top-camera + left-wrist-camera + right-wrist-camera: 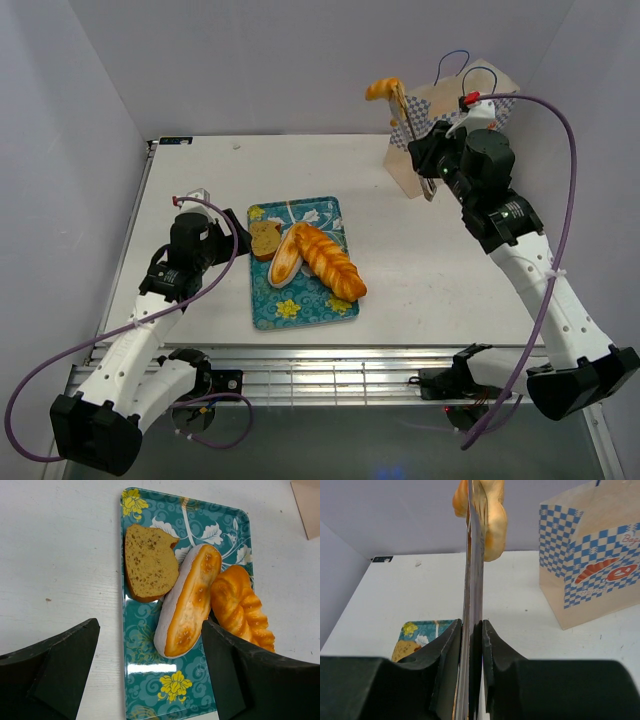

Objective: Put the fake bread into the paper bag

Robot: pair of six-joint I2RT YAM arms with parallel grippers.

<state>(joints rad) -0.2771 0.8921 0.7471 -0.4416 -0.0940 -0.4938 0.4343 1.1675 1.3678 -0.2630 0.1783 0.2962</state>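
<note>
My right gripper will turn and swing to the right in the top view next to bring the croissant [383,89] over the bag's opening, because it still hangs beside the opening.
My right gripper [428,160] is shut on the metal tongs [405,125], and the tongs grip a golden croissant [383,89] held high to the left of the paper bag [470,110]. In the right wrist view the tongs [472,590] rise between my jaws to the croissant [492,515], with the checked bag [592,565] to the right. A toast slice [149,562], an oval bun [187,602] and a braided loaf [240,607] lie on the blue tray [150,680]. My left gripper [150,675] is open at the tray's left edge, empty.
The blue patterned tray [268,300] lies at the table's middle. Grey walls close in the left, back and right. The table's front edge has a metal rail [320,375].
</note>
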